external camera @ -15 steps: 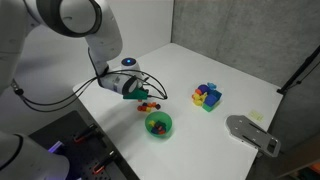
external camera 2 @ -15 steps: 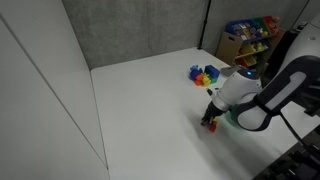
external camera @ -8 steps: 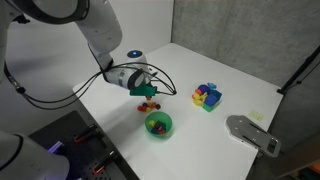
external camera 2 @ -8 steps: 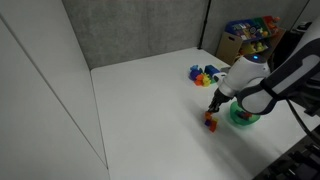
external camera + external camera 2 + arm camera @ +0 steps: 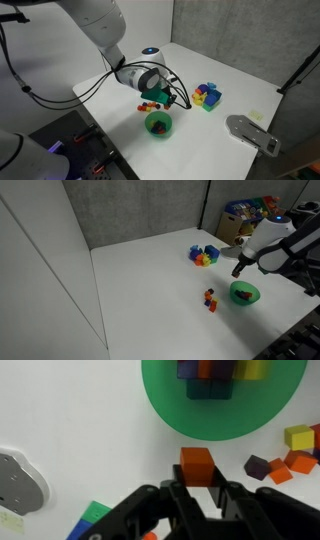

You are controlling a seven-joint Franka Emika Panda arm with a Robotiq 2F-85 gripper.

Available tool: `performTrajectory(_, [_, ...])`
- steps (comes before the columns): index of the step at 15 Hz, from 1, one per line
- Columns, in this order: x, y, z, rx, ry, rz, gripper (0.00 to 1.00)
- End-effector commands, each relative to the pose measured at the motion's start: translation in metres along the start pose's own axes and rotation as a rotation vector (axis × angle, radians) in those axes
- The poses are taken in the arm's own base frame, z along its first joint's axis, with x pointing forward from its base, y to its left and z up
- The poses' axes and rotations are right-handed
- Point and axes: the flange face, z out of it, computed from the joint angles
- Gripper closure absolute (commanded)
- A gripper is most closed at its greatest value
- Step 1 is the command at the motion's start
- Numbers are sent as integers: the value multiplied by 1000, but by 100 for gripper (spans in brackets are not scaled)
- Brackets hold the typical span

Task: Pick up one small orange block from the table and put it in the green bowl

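Observation:
My gripper moves toward the wrist view's top next, over the bowl's colored blocks, and releases there. The orange block is still short of the bowl's rim.
My gripper (image 5: 197, 488) is shut on a small orange block (image 5: 197, 461) and holds it above the white table (image 5: 80, 420), just short of the green bowl (image 5: 165, 405). The bowl holds several colored blocks. In both exterior views the gripper (image 5: 166, 98) (image 5: 238, 270) hangs in the air beside the bowl (image 5: 158, 124) (image 5: 244, 293). The block in the jaws is too small to make out there. More small orange and dark blocks (image 5: 148, 106) (image 5: 210, 299) (image 5: 288, 457) lie on the table next to the bowl.
A cluster of blue, yellow and purple blocks (image 5: 207, 96) (image 5: 204, 254) stands farther along the table. A grey flat object (image 5: 252, 133) (image 5: 18, 480) lies near the table's edge. A shelf of toys (image 5: 250, 215) stands behind the table.
The gripper has risen from the cluster of loose blocks and moved toward the green bowl, carrying the orange block. The other blocks stay on the table.

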Motion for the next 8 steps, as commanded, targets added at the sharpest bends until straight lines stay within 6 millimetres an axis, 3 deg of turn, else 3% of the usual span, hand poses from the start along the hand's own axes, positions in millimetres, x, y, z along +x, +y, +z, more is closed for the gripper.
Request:
performTrajectory(1, [-23,27,-13,-35,-79,162,91])
performTrajectory(4, [-40,33,-9,-35,-136,218,91])
performTrajectory(7, [-51,23,-3,-16,-154,221,89])
performTrajectory(8, [-54,20,-2,-11,-159,217,53])
